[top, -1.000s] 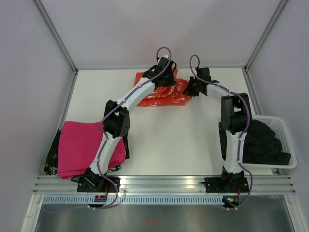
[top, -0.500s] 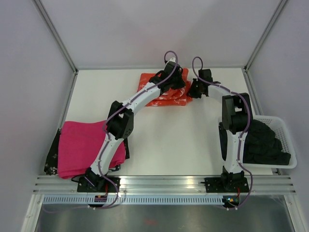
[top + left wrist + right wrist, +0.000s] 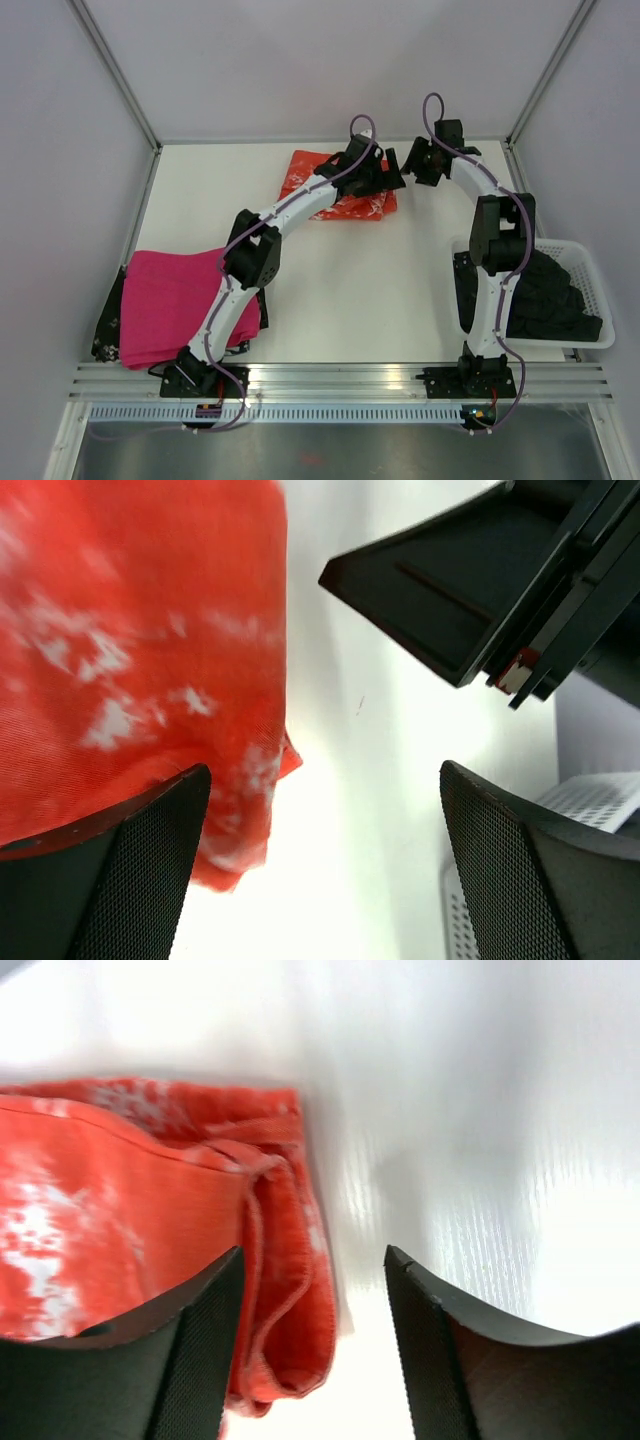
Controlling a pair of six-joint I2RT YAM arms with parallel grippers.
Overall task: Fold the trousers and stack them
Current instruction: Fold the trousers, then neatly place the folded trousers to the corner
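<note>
My right gripper is already by this side edge of the trousers, so my left gripper must next cross left in the top view and lower onto the trousers' opposite side edge point(image 3: 289, 181).
The trousers point(image 3: 338, 187), orange-red with white blotches, lie folded in a compact pile at the back middle of the table. My left gripper point(image 3: 388, 172) hangs open just past their right edge. In the left wrist view the trousers point(image 3: 130, 660) fill the left side, and nothing sits between the fingers of that gripper point(image 3: 322, 772). My right gripper point(image 3: 418, 160) is open a little further right, apart from the cloth. In the right wrist view the folded hem of the trousers point(image 3: 120, 1190) lies below the left finger of the gripper point(image 3: 312, 1256), ungripped.
A folded magenta-pink cloth point(image 3: 180, 300) lies at the near left over a dark item point(image 3: 106, 325). A white basket point(image 3: 592, 262) holding a black garment point(image 3: 550, 295) stands at the right edge. The two grippers are close together at the back.
Both grippers have opened and let go of the trousers. The left arm reached further right over the pile, and the right gripper pulled back up and to the right.
</note>
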